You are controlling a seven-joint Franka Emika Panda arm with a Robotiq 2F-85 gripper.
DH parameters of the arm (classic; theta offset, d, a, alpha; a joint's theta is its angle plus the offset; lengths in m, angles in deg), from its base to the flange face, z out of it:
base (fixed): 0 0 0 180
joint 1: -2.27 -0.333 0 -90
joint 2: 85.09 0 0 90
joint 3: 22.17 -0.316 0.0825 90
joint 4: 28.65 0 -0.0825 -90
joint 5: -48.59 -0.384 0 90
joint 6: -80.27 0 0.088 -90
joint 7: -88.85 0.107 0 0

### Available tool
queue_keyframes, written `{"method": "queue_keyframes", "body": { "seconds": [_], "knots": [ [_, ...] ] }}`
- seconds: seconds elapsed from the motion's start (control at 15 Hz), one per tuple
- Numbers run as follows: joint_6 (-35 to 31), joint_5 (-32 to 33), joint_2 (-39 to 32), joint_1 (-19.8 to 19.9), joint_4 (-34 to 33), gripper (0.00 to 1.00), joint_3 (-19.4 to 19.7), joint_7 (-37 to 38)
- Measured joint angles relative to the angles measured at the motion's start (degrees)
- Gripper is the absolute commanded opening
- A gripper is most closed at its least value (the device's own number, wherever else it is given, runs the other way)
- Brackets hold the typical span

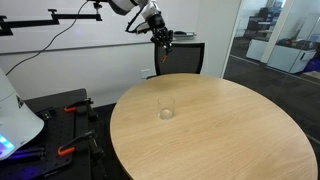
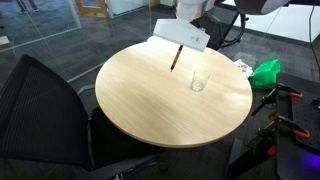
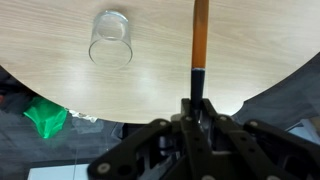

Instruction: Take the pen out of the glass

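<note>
The gripper lowers with a turn toward the bare tabletop (image 2: 170,106) beside the empty glass next and releases the pen (image 2: 175,58) there, since it hangs clear of the glass.
My gripper (image 3: 197,98) is shut on the pen (image 3: 200,35), a thin orange-brown stick with a dark end held between the fingers. In an exterior view the gripper (image 1: 162,42) hangs high above the far edge of the round wooden table (image 1: 230,130). In an exterior view the pen (image 2: 175,58) hangs from the gripper (image 2: 181,42), above the table and apart from the glass. The clear glass stands empty and upright on the table in both exterior views (image 1: 166,108) (image 2: 199,80) and in the wrist view (image 3: 110,38).
A black chair (image 2: 40,110) stands at the table's near side, and another chair (image 1: 185,58) behind the table. A green cloth-like object (image 2: 266,72) lies beside the table. Clamps and a dark workbench (image 1: 60,125) are nearby. A glass partition (image 1: 280,40) is behind.
</note>
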Motion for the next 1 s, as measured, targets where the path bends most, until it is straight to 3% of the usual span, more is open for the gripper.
{"method": "queue_keyframes", "body": {
  "seconds": [0.2, 0.27, 0.53, 1.0],
  "knots": [
    [-0.7, 0.0, -0.3, 0.2, 0.0, 0.13, -0.2, -1.0],
    [-0.7, 0.0, -0.3, 0.2, 0.0, 0.03, -0.2, -1.0],
    [-3.3, 0.0, -0.7, 0.6, 0.3, 0.03, -0.1, -2.7],
    [-16.2, -3.6, -5.8, 4.6, 0.2, 0.03, 0.1, -23.1]
  ]
}}
